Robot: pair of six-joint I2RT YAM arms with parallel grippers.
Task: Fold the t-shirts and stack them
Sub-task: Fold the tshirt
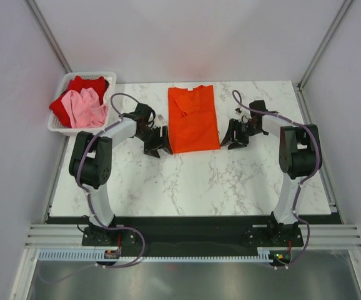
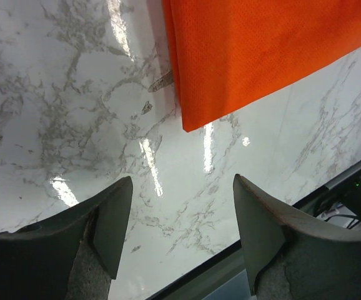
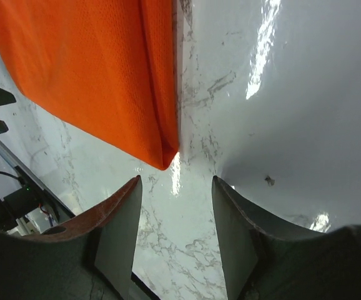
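Observation:
The robot's right gripper needs to move its open fingers down and to the left in the top view next, to both sides of the folded layers of the shirt's near corner, which lies there below.
A bright orange-red t-shirt lies flat on the marble table, folded lengthwise into a narrow rectangle, collar at the far end. Its near left corner shows in the left wrist view and its near right corner in the right wrist view. My left gripper is open and empty just left of the shirt's near left corner. My right gripper is open and empty just right of the near right corner. A deeper red shirt and a pale pink shirt lie crumpled in the basket.
A white slatted basket sits at the table's far left corner. The marble table ends at a dark front edge near the arm bases. Grey walls and metal frame posts enclose the table.

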